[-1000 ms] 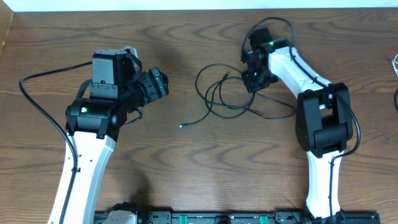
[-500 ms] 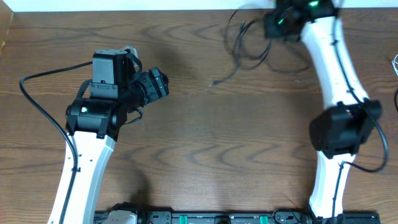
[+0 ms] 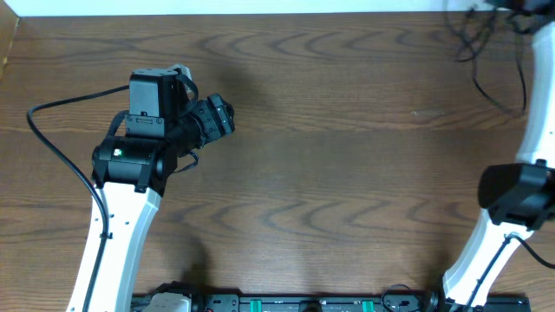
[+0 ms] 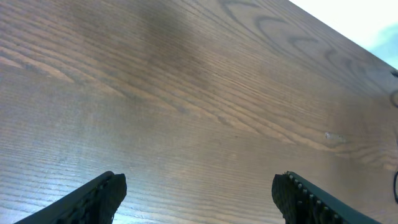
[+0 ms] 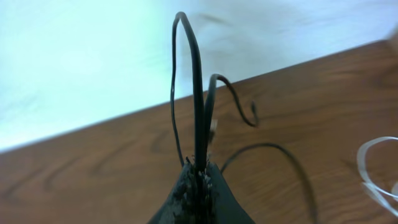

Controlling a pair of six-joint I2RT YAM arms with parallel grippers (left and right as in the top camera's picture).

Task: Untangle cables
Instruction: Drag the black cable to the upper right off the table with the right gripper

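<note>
The black cable is still dangling above the table, so the robot's right gripper will next lower and shift to the right in the overhead view, toward the white cable (image 5: 371,177).
My right gripper (image 5: 199,175) is shut on the black cable (image 5: 198,93), which rises from the jaws in tall loops with a small plug end hanging free. In the overhead view the black cable (image 3: 473,68) dangles at the far right corner under the raised right arm, whose gripper is cut off by the top edge. A white cable loop (image 5: 373,167) shows at the right edge of the right wrist view. My left gripper (image 3: 217,117) is open and empty over bare table at the left, its fingertips (image 4: 106,193) wide apart.
The wooden table (image 3: 329,173) ends at a white wall along the far edge. The right arm's white links (image 3: 538,130) stand along the right side.
My right gripper has carried the black cable up from the table's middle right to the far right corner. The left arm has not moved.
</note>
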